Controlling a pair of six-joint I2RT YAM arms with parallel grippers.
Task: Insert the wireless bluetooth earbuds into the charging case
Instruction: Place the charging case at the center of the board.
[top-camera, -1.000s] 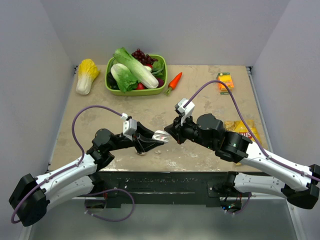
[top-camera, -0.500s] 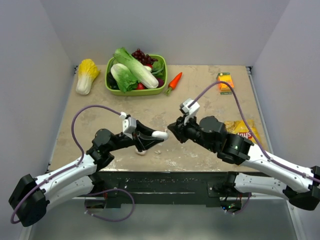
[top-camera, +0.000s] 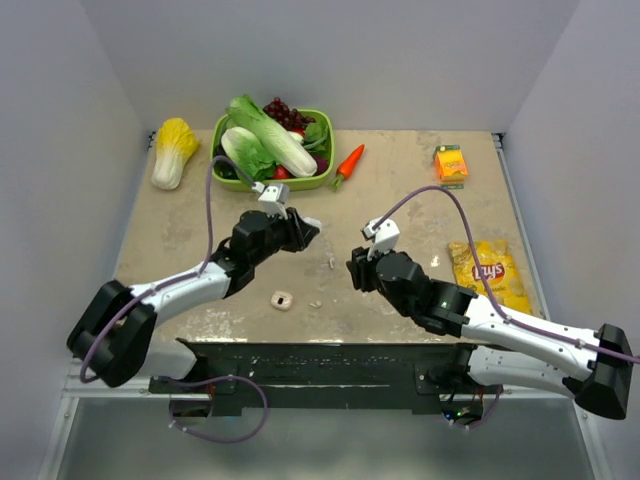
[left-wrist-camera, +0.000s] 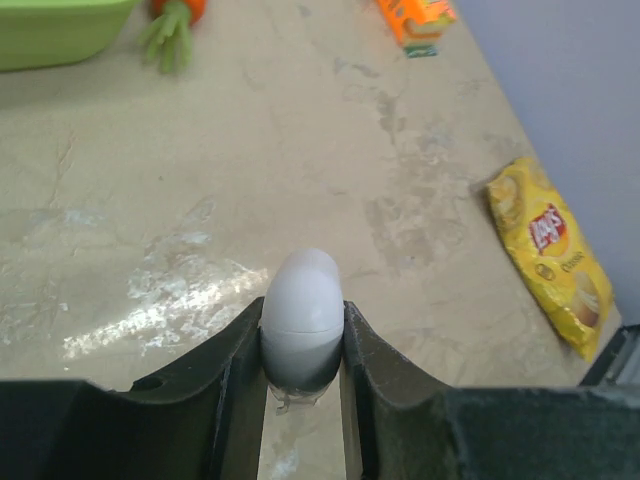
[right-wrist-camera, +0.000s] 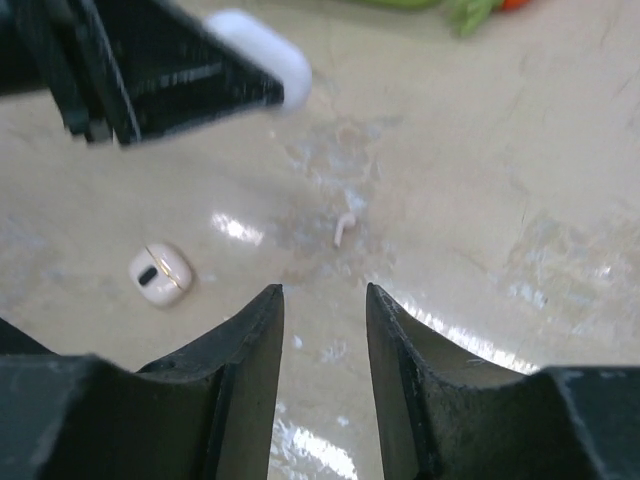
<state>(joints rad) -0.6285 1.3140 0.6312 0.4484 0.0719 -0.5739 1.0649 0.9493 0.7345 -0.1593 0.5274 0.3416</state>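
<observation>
I'll next move my left gripper left in the top view and lower the charging case in front of the green basket (left-wrist-camera: 92, 165).
My left gripper (top-camera: 303, 228) (left-wrist-camera: 302, 305) is shut on the charging case (top-camera: 309, 224) (left-wrist-camera: 301, 305), a white egg-shaped shell with a closed seam, held above the table's middle. It also shows in the right wrist view (right-wrist-camera: 262, 52). One tiny white earbud (top-camera: 331, 262) (right-wrist-camera: 343, 228) lies on the table between the arms. My right gripper (top-camera: 353, 270) (right-wrist-camera: 325, 290) is open and empty, well above the table to the right of that earbud. A small cream-white rounded piece with a dark slot (top-camera: 283, 299) (right-wrist-camera: 160, 274) lies near the front edge, with a tiny white bit (top-camera: 316, 302) beside it.
A green basket (top-camera: 322, 182) of vegetables stands at the back, with a carrot (top-camera: 348, 162) to its right and a yellow cabbage (top-camera: 172, 150) to its left. An orange carton (top-camera: 450, 162) and a yellow chips bag (top-camera: 487, 272) lie on the right side.
My left gripper has swung away from the front edge toward the back with the white case. My right gripper has drawn back a little. An earbud now shows on the table between them.
</observation>
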